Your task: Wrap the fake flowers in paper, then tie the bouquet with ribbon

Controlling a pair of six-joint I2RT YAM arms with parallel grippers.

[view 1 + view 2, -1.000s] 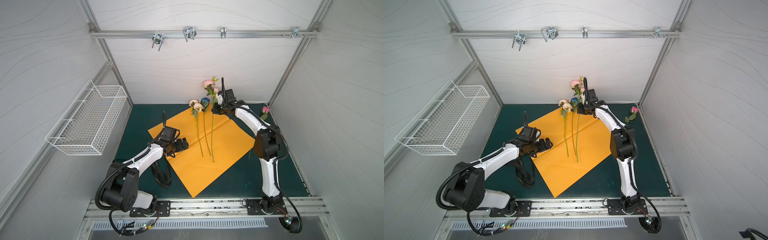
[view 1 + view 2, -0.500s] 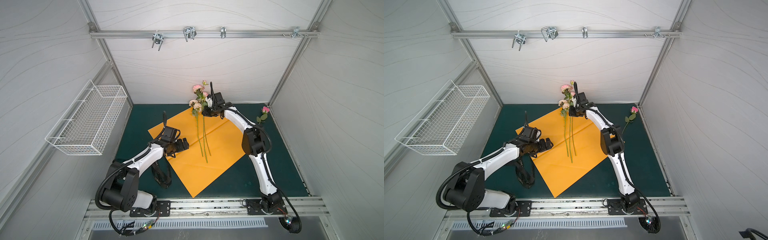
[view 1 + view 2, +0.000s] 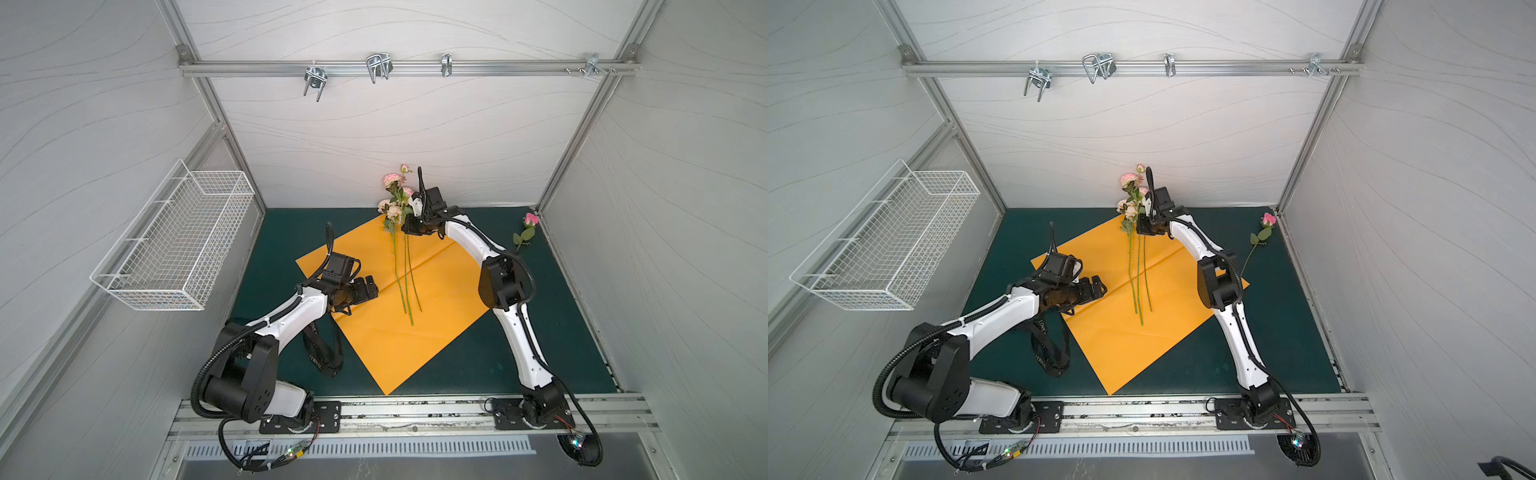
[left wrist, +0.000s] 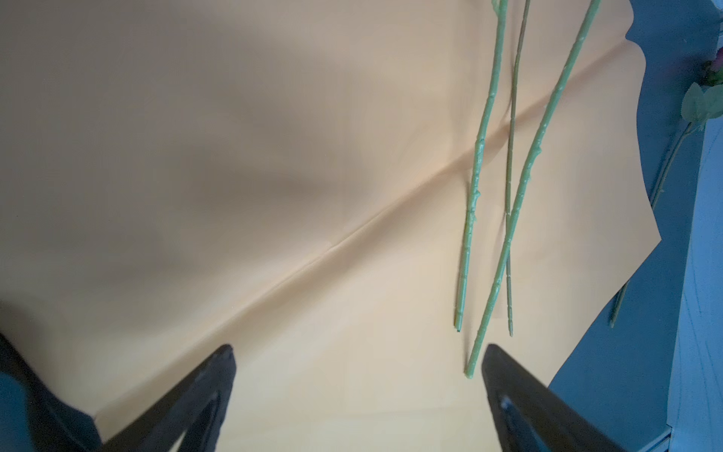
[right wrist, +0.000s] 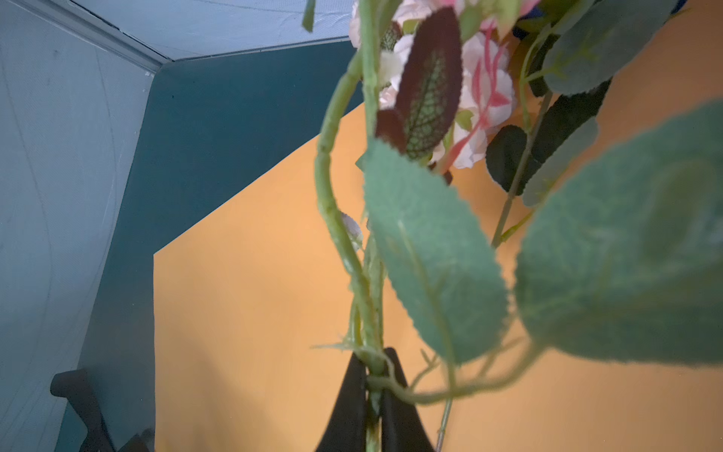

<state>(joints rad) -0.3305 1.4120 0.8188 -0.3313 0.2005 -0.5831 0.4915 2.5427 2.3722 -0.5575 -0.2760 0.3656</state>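
My right gripper will lower its still raised flower to the orange wrapping paper [image 3: 395,349] beside the other stems and release the stem, as that paper lies below it.
The bouquet of fake flowers [image 3: 392,180] has pink and cream blooms at the far corner of the orange wrapping paper [image 3: 395,349]. Its three thin green stems [image 4: 480,156] run side by side down the sheet toward the front. My right gripper [image 3: 409,227] is shut on one stem just below the leaves, as the right wrist view shows [image 5: 373,377], and it lowers the pink blooms [image 5: 487,90]. My left gripper [image 3: 372,289] hovers open over the paper's left part. In the left wrist view the stem ends lie just past one of its fingertips [image 4: 504,375].
A black ribbon [image 3: 322,359] with white lettering lies on the green mat under my left arm. A single pink rose [image 3: 530,219] lies by the right wall. A white wire basket [image 3: 174,245] hangs on the left wall. Metal hooks [image 3: 378,66] sit on the back rail.
My right gripper has carried its pink flower leftward, so its stem now lies alongside the other two on the paper. The left arm has not moved.
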